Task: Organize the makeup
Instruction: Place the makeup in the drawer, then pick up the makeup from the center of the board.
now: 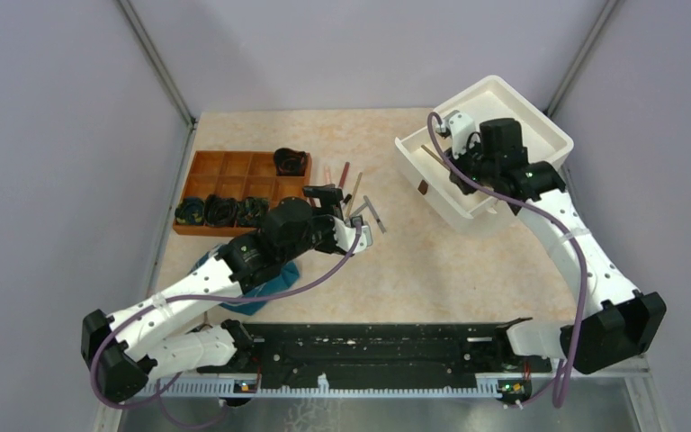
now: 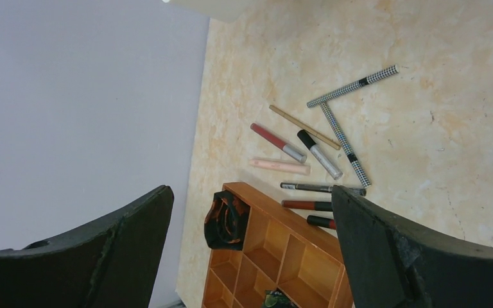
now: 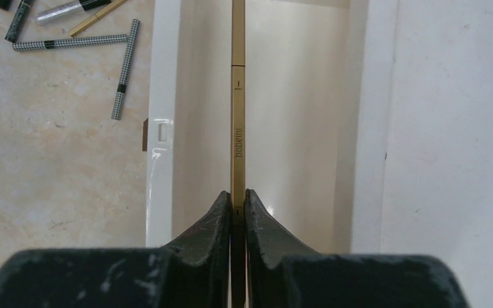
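Next, my left gripper lowers toward the nearer houndstooth pencil's black band (image 2: 352, 157), below it and toward the right in the wrist view, clear of the pencils' meeting ends.
Several slim makeup pencils and tubes lie loose on the table beside the wooden organizer (image 1: 245, 154). Among them are two houndstooth pencils (image 2: 353, 86), a gold pencil (image 2: 305, 127), a red-and-silver tube (image 2: 276, 142), a pink tube (image 2: 280, 165) and a dark red tube (image 2: 305, 205). My left gripper (image 2: 250, 192) hangs open and empty above the organizer's corner (image 2: 276, 250), near those tubes. My right gripper (image 3: 237, 202) is shut on another gold pencil (image 3: 237, 128). It holds this pencil lengthwise over a compartment of the white bin (image 3: 162, 96).
Dark rolled items (image 2: 226, 218) fill some of the organizer's compartments. A teal cloth (image 1: 270, 283) lies under my left arm. The white bin (image 1: 504, 99) stands tilted at the back right corner. Grey walls close in the table on the left, back and right.
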`<state>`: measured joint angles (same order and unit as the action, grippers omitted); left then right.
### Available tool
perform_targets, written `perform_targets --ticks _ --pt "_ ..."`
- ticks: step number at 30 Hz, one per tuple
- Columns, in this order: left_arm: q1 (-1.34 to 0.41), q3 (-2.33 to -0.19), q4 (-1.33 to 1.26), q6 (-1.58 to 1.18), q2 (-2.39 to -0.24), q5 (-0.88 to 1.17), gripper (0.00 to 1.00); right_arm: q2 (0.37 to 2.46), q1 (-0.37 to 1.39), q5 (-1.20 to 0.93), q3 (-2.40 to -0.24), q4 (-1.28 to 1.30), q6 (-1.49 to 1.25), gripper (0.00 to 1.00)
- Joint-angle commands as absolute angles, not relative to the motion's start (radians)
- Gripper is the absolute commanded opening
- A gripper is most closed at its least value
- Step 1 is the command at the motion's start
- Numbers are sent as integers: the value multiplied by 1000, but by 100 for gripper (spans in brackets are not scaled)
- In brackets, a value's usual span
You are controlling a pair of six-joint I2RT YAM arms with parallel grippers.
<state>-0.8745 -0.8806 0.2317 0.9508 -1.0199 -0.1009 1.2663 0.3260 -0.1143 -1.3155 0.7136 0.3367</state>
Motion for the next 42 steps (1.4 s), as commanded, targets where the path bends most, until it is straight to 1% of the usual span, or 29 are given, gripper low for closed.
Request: perform_targets --ticks 1,5,9,13,17,21,24,27,28,32,37,42 --pt "-867 -863 189 915 -1017 -96 99 1294 318 -91 -1346 724 314 12" --pt "-856 -848 175 884 -1029 -97 99 1329 319 -95 -1363 744 321 29" --pt "-841 -848 175 855 -1053 -107 99 1342 318 -95 -1384 755 323 41" --pt "-820 -853 172 828 -1066 -103 99 1338 319 -112 -1438 776 332 57" --pt "-774 -876 175 769 -1086 -50 99 1312 319 -163 -1484 772 351 67" --pt "-726 -896 195 708 -1127 15 99 1274 320 -280 -1492 749 373 72" --pt "-693 -908 208 661 -1171 54 99 1235 328 -374 -1471 714 384 80" --pt "-664 -919 217 608 -1223 85 99 1208 358 -420 -1448 686 411 89" --pt "-653 -922 217 584 -1241 99 99 1203 372 -422 -1444 685 423 90" --pt "-612 -933 212 543 -1314 148 99 1183 422 -436 -1414 698 476 91" --pt "-559 -981 231 537 -1447 213 98 1142 428 -488 -1311 659 485 92" --pt "-538 -1077 287 546 -1591 254 92 1137 428 -509 -1260 645 484 92"
